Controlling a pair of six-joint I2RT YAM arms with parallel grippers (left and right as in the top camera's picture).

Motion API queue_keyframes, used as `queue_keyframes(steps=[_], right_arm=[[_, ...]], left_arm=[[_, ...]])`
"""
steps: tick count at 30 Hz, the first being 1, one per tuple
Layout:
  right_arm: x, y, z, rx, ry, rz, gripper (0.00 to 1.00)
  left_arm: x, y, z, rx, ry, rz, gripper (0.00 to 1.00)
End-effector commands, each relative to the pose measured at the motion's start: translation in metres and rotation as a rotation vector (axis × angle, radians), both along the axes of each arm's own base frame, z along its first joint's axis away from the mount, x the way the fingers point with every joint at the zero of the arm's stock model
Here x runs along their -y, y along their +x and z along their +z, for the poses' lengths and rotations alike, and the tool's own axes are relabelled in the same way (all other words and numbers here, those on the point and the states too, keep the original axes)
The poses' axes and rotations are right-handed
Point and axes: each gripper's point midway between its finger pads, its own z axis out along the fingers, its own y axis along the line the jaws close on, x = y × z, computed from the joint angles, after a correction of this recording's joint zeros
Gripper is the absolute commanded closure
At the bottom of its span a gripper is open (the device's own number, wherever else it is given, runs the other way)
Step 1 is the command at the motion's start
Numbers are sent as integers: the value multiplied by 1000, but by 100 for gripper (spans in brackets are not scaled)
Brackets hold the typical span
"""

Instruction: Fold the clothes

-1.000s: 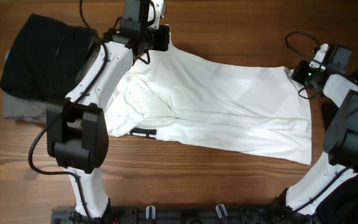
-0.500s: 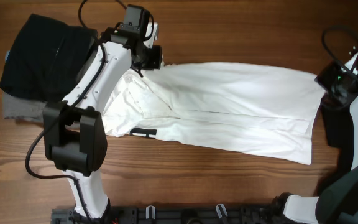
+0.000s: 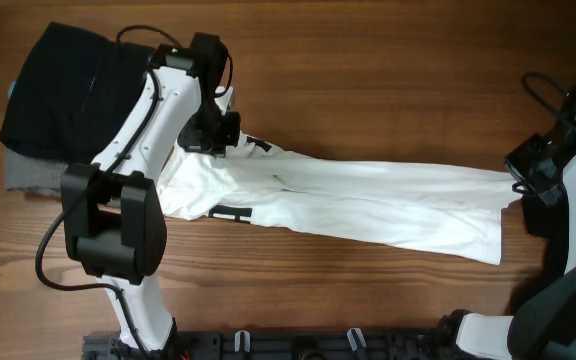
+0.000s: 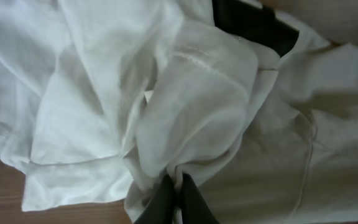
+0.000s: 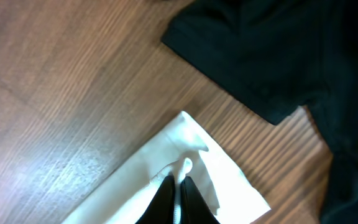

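The white fabric point(image 4: 191, 118) between the black prints is a layer spread on the table, so the robot's left gripper will next carry the bunch of the shirt back and down over it and release the bunch there.
The white T-shirt point(image 3: 368, 200) lies stretched across the table, folded lengthwise, with a black print showing at its left part point(image 3: 230, 213). My left gripper point(image 3: 220, 135) is shut on a bunch of the shirt's left end; the wrist view shows its fingers point(image 4: 178, 198) pinching white fabric point(image 4: 191, 118). My right gripper point(image 3: 524, 172) is shut on the shirt's right end; the wrist view shows its fingers point(image 5: 175, 193) pinching a white hem corner point(image 5: 185, 155). The shirt is pulled taut between both grippers.
A black garment point(image 3: 68, 85) lies folded at the far left on top of a grey one point(image 3: 33, 175). Another black garment point(image 5: 278, 56) lies on the wood at the right, seen in the right wrist view. The table's front rail point(image 3: 298, 345) runs along the bottom.
Both grippers have pulled the shirt's far edge toward the front, folding it over. The left gripper moved down and left; the right moved outward, then down. The shirt is narrower now.
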Motion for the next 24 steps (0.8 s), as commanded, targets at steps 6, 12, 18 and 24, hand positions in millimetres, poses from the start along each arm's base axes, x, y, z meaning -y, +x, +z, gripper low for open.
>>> queue_keyframes(steps=[6, 12, 18, 24], right_arm=[[12, -6, 2, -22, -54, -14, 95], [11, -8, 2, -50, -61, 65, 29], [0, -18, -39, -56, 133, 106, 12], [-25, -39, -92, -110, 393, 147, 9]], left_arm=[[-8, -44, -23, -144, 17, 68, 96], [-14, -44, -31, -132, 44, 75, 73], [-33, -34, -30, -99, 91, 104, 76], [-36, -32, -30, -93, 89, 113, 71]])
